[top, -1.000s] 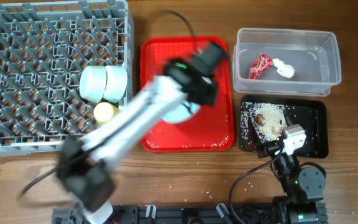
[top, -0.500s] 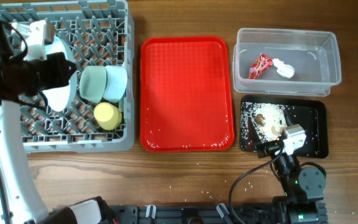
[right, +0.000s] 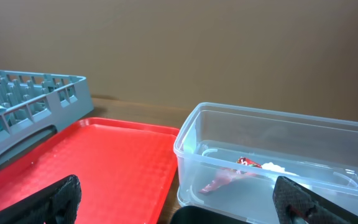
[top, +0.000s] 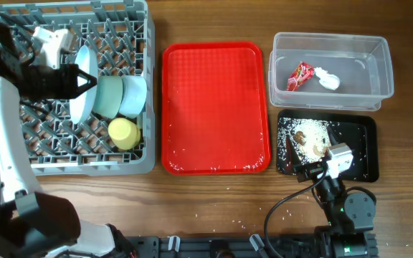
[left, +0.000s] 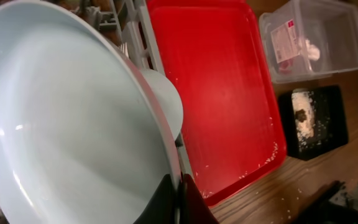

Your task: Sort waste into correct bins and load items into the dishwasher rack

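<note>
My left gripper should next move down to set the pale blue plate [top: 82, 93] among the rack's wires beside the teal bowls. Then it should let go of the plate's rim, as the plate hangs edgewise.
My left gripper [top: 77, 81] is shut on the rim of the pale blue plate [top: 82, 93], holding it on edge over the grey dishwasher rack [top: 6, 159]; the plate fills the left wrist view [left: 67, 124] with the fingers [left: 178, 199] pinching its edge. Two teal bowls [top: 120, 97] and a yellow cup [top: 122, 132] stand in the rack beside it. The wrapper [top: 299, 74] and tissue wad [top: 327, 79] lie in the clear tub [top: 378, 54]. Food scraps and rice [top: 308, 137] lie in the black tray [top: 364, 154]. My right gripper [right: 178, 199] is open near the table's front right.
The flat red serving tray [top: 216, 107] lies between the rack and the bins, with a few rice grains along its front edge. Loose rice grains lie scattered on the wooden table in front of it. The fork's tines are in view at the rack's right edge.
My left arm has swung from over the red tray to the rack, carrying the plate. The plate now stands more on edge, close beside the bowls. The right arm has not moved.
</note>
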You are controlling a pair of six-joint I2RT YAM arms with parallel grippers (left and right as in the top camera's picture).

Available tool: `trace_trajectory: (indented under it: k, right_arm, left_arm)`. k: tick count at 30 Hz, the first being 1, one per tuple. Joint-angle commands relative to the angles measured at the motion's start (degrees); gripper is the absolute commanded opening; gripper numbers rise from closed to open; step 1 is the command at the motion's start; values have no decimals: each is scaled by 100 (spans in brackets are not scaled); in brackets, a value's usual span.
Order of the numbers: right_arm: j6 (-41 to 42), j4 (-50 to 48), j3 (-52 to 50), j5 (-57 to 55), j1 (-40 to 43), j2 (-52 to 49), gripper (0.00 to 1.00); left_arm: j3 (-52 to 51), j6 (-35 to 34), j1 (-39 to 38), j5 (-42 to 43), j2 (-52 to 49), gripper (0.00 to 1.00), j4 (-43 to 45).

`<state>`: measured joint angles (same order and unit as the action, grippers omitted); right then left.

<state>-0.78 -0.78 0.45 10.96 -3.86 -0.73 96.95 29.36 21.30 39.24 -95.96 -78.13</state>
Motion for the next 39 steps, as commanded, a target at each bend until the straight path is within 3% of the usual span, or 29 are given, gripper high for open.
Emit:
trace_trajectory:
  k: [1, 12, 13, 14, 15, 16, 20, 25, 31, 35, 39]
  right_arm:
    - [-70, -24, -15, 72, 17, 46, 100]
    - [-68, -24, -15, 72, 17, 46, 100]
    - [-68, -24, -15, 72, 17, 46, 100]
    - [-68, -24, -15, 72, 17, 46, 100]
    - [-68, -24, -15, 72, 17, 46, 100]
    - [-70, -24, -15, 72, 17, 46, 100]
    - [-66, -24, -15, 70, 17, 46, 100]
    - [-68, -24, -15, 72, 17, 46, 100]
    - [-68, -24, -15, 70, 17, 46, 100]
    - [-68, -24, -15, 72, 17, 46, 100]
    - [-68, -24, -15, 72, 17, 46, 100]
  left_arm:
    - [-44, 192, 409, 520, -254, 4, -44]
    - [-428, 192, 603, 894, -339, 5, 90]
    - [-433, 190, 603, 894, -339, 19, 90]
    - [-433, 162, 603, 894, -339, 44, 87]
    - [-433, 94, 603, 894, -339, 76, 85]
    - [-433, -153, 603, 896, -337, 100, 92]
    - [-426, -461, 603, 1075, -208, 100, -26]
    - [-372, -935, 446, 1045, 776, 100, -170]
    - [-372, -2326, -1392, -1082, 2846, 100, -267]
    - [-374, -2581, -2369, -1255, 3722, 100, -404]
    - [-374, -2579, -2835, -1255, 4266, 100, -496]
